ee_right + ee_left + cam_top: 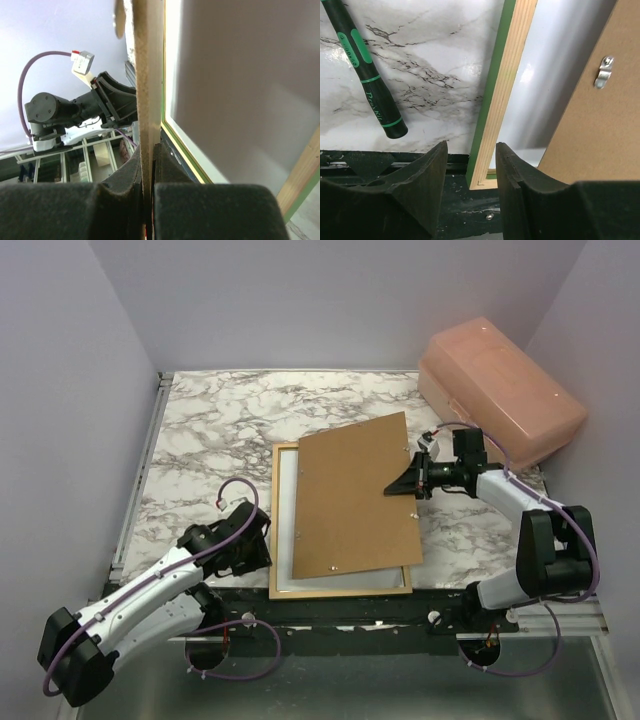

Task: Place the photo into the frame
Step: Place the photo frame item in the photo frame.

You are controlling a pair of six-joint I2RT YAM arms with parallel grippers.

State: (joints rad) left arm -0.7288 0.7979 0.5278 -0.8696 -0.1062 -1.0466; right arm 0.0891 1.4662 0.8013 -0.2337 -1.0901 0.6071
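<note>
Part of the white sheet lies uncovered at the frame's opening. My right gripper needs to move down and left in the top view next and release the board over that opening.
The frame lies face down on the marble table, pale wood back up, green edge showing. Inside it lies a white sheet, apparently the photo with its reverse side up; no printed side shows. A brown backing board hangs tilted over the frame. My right gripper is shut on the board's right edge, fingers pressed to both faces. My left gripper is open, its fingers either side of the frame's near-left corner without touching it.
A pink plastic box stands at the back right. A black-and-green tool handle lies on the marble left of the frame. A metal clip sits on the board. The table's dark front edge runs just below the frame.
</note>
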